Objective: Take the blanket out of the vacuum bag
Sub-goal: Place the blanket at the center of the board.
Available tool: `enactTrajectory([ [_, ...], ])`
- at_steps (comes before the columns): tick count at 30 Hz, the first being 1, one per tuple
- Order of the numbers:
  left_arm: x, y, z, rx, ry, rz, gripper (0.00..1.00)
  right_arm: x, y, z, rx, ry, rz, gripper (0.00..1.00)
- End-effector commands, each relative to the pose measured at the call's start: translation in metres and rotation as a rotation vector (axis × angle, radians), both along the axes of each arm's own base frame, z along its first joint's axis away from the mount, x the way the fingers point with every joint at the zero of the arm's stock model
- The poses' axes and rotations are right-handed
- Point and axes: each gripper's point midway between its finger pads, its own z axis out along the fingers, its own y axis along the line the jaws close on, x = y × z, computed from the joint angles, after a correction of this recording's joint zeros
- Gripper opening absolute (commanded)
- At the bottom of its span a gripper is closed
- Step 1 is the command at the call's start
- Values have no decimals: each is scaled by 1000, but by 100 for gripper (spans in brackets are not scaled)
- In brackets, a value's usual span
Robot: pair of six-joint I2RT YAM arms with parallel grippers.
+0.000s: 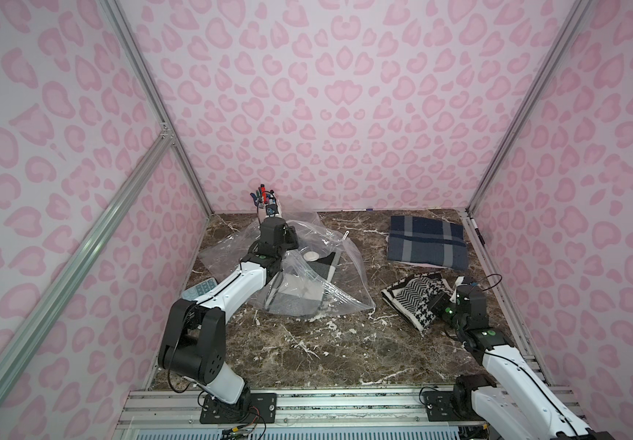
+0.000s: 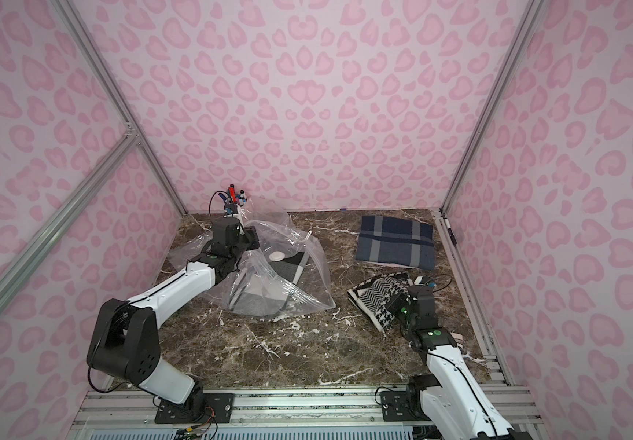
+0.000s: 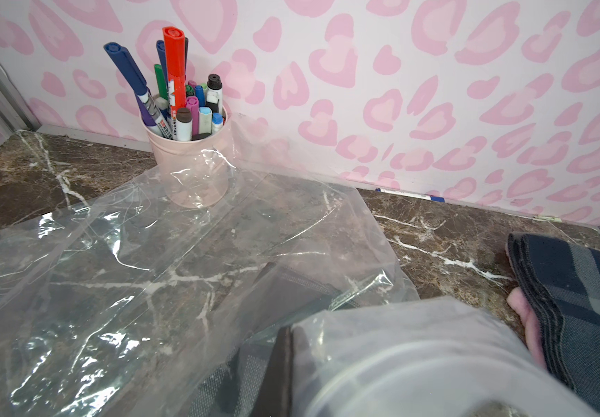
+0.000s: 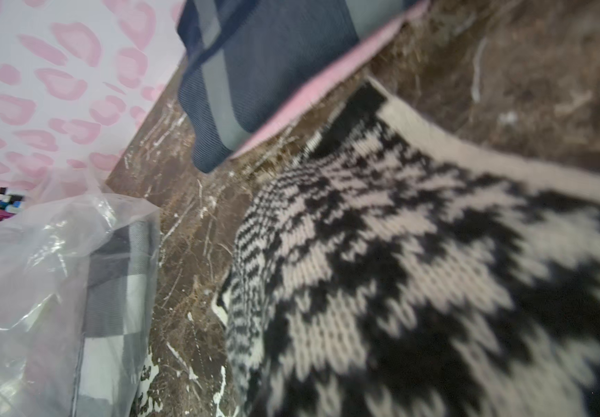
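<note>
I should next draw my right gripper back and down to the tabletop by the blanket's near corner (image 1: 430, 336) and let go of the knitted blanket, since it lies clear of the bag (image 1: 330, 289).
The clear vacuum bag (image 1: 330, 289) lies crumpled at the table's left centre, with its white valve (image 1: 311, 256) facing up. A grey checked blanket (image 1: 292, 301) is inside it. My left gripper (image 1: 290, 238) is shut on the plastic at the bag's far side and holds it tented up. In the left wrist view the film (image 3: 146, 270) covers the jaws. My right gripper (image 1: 438, 304) is shut on the near edge of a black-and-white knitted blanket (image 1: 413, 293), which lies outside the bag at the right. That blanket takes up the lower right of the right wrist view (image 4: 435, 270).
A folded navy plaid blanket (image 1: 425, 240) lies at the back right. A pink cup of markers (image 3: 190, 162) stands in the back left corner, touching the bag. A grey keypad (image 1: 200, 289) lies by the left arm. A pen (image 3: 410, 195) rests along the back wall.
</note>
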Motion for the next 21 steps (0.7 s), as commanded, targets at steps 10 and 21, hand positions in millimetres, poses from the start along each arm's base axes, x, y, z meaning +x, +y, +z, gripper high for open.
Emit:
enactTrajectory([
  [10, 2, -7, 7, -48, -35, -26, 4, -31, 12, -62, -38, 244, -59, 0],
  [21, -3, -4, 10, -43, -42, -22, 4, -47, 22, -34, -79, 222, 3, 59],
])
